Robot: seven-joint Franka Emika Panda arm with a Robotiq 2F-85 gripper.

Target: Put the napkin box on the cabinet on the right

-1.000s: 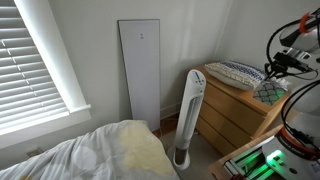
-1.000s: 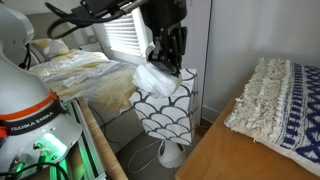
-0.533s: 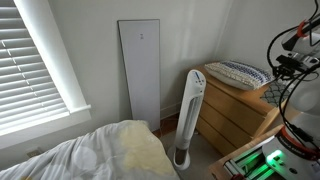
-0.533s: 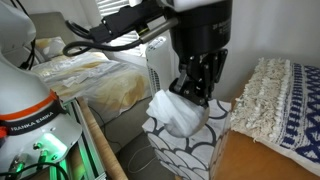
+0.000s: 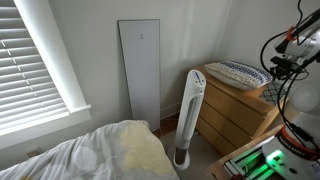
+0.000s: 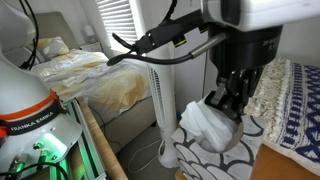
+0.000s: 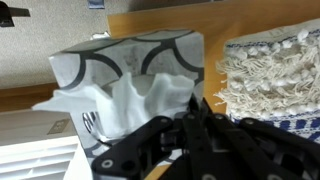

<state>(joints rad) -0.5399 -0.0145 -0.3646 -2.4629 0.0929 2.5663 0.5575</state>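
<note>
My gripper shifts over the wooden top (image 5: 259, 98) (image 7: 212, 50) beside the fringed item next and lowers to open, because the box still hangs partly past the cabinet's front edge.
The napkin box (image 6: 218, 155), a small cube with a dark-and-white lattice pattern and white tissue at its top, hangs from my gripper (image 6: 233, 100). The gripper is shut on the box's top and tissue. In the wrist view the box (image 7: 125, 60) fills the left half, with the dark fingers (image 7: 190, 125) closed below it. The box sits at the front edge of the light-brown wooden cabinet (image 6: 290, 165), over its corner. In an exterior view the gripper (image 5: 283, 67) hovers over the cabinet (image 5: 232, 115) at its near end; the box is hard to make out there.
A flat blue-and-white fringed item (image 6: 290, 90) lies on the cabinet top, also seen in the wrist view (image 7: 270, 70). A slim white tower fan (image 5: 187, 115) and a tall white panel (image 5: 140, 70) stand beside the cabinet. A bed (image 5: 100, 155) lies below the window blinds (image 5: 35, 55).
The gripper has carried the napkin box sideways and a little down over the cabinet. Its grip has not changed.
</note>
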